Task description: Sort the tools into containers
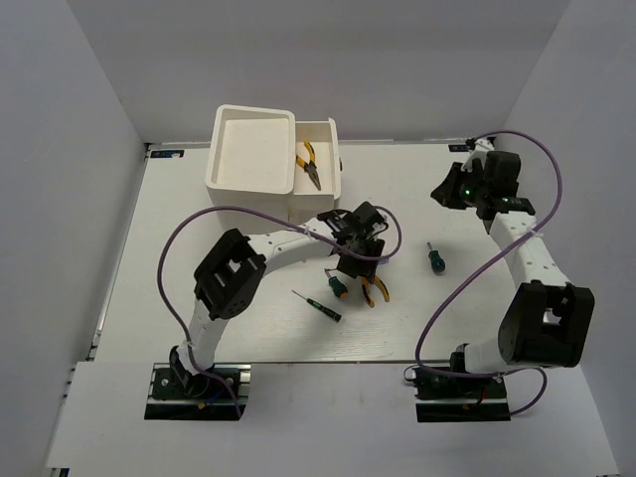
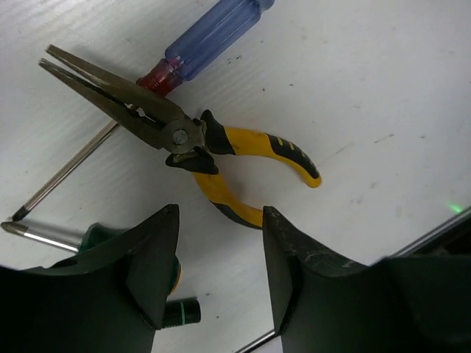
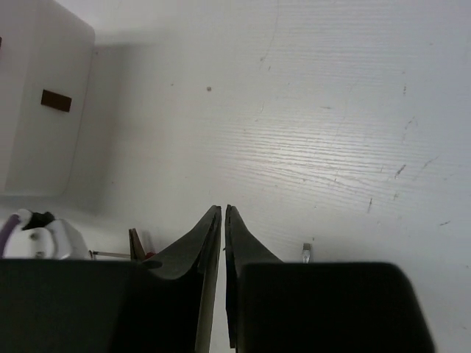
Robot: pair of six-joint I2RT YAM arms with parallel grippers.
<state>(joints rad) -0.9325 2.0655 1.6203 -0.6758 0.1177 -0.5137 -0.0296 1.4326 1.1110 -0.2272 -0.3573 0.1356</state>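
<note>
The left gripper lowers straight onto the nearer yellow handle of the pliers [image 2: 231,205] next and closes, since its open fingers are already on either side of that handle.
The white box [image 1: 248,184] stands at the back left, and its pulled-out drawer [image 1: 332,149] holds one yellow-handled pliers [image 1: 306,164]. My left gripper [image 1: 355,256] hangs open and empty just above the second yellow-handled pliers [image 2: 202,143], with its fingertips [image 2: 168,220] either side of the nearer handle. A blue-handled screwdriver [image 2: 213,37] lies under the pliers' nose. A green-handled screwdriver [image 2: 96,237] and a thin dark screwdriver [image 1: 318,305] lie beside them. My right gripper [image 3: 223,211] is shut and empty, raised at the back right [image 1: 447,189].
A stubby green screwdriver [image 1: 434,259] lies alone right of centre; its tip [image 3: 307,252] shows in the right wrist view. The box front with a brown knob [image 3: 57,100] is at that view's left. White walls surround the table.
</note>
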